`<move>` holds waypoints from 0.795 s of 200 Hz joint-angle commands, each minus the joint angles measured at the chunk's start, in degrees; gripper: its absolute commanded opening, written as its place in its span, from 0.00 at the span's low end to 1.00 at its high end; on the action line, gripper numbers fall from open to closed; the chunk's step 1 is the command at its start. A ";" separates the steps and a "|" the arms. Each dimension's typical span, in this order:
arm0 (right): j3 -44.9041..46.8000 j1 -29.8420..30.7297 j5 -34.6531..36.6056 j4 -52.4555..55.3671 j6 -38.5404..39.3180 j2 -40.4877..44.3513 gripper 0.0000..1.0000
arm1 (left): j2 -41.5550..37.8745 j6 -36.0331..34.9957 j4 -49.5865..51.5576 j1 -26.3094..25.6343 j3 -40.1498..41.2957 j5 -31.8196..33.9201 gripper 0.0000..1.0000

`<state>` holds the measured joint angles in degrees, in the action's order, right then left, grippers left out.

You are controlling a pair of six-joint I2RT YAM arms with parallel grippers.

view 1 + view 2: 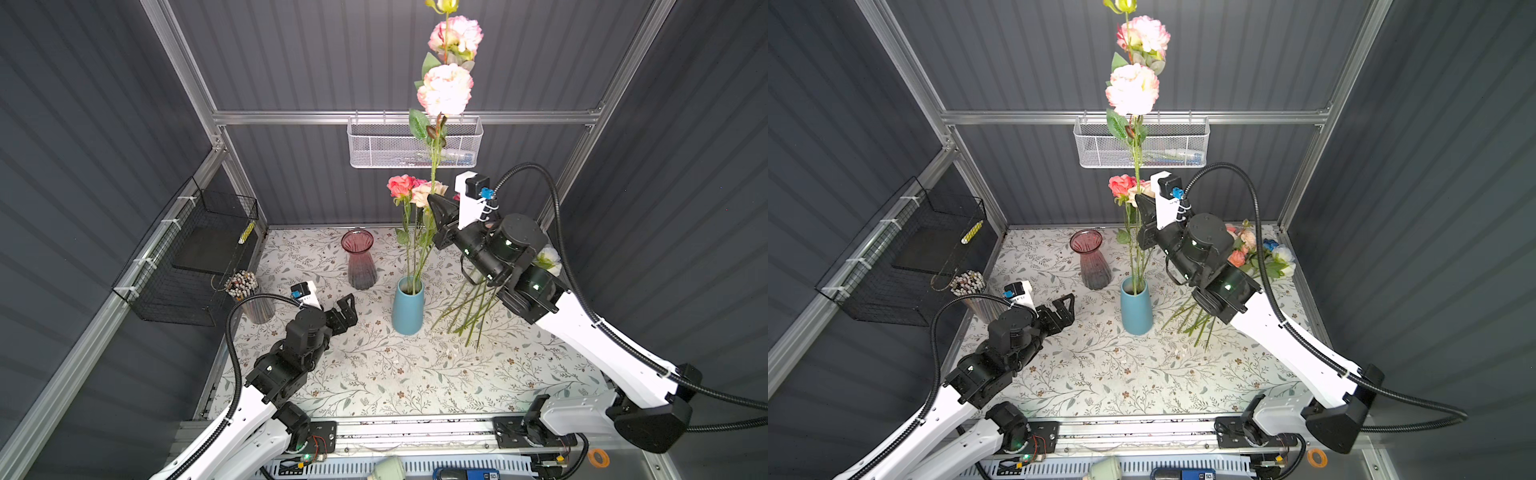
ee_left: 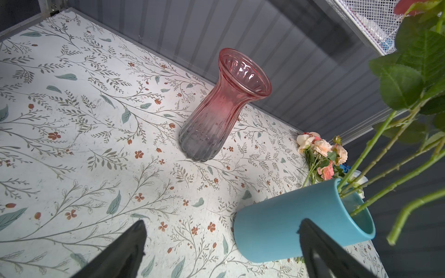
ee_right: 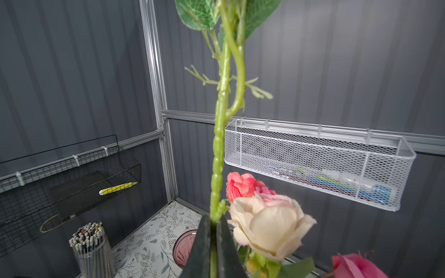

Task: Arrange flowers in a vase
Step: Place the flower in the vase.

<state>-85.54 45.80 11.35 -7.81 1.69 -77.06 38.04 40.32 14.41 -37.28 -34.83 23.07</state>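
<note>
The green stem's cut end hangs outside the vase's rim, so I will next move my right gripper toward the blue vase's opening [image 1: 410, 285], then lower and release the stem.
My right gripper [image 1: 435, 203] [image 3: 213, 220] is shut on the green stem [image 3: 218, 156] of a tall flower with frilly pink-cream blooms [image 1: 445, 89] [image 1: 1133, 89], held upright above the blue vase [image 1: 407, 305] [image 1: 1136, 305] [image 2: 289, 231]. A pink rose [image 1: 401, 185] and a cream rose [image 3: 269, 228] stand in that vase. In the left wrist view a cut stem end [image 2: 392, 238] hangs just beside the vase's rim. More flowers [image 1: 1246, 245] [image 2: 320, 149] lie on the table under the right arm. My left gripper [image 1: 349, 302] [image 2: 222, 225] rests open, left of the blue vase.
A pink glass vase [image 1: 359, 259] [image 2: 224, 106] stands behind and left of the blue one. A clear cup of sticks [image 1: 249, 297] sits at the table's left edge under a black wire basket [image 1: 195, 257]. A white mesh basket [image 1: 413, 143] hangs on the back wall.
</note>
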 commanded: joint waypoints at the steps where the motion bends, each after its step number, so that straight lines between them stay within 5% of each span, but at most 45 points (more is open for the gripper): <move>1: -3.00 0.24 1.98 -3.33 4.18 -2.24 0.07 | 0.18 -0.14 0.24 0.28 0.99 -0.89 0.99; 159: 19.71 1.58 2.12 -10.38 -7.01 1.29 0.10 | 3.56 -0.52 -2.63 0.28 2.08 -2.03 1.00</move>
<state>-67.61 47.20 13.37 -15.22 -2.31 -77.52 41.25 40.27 13.69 -37.28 -33.19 21.80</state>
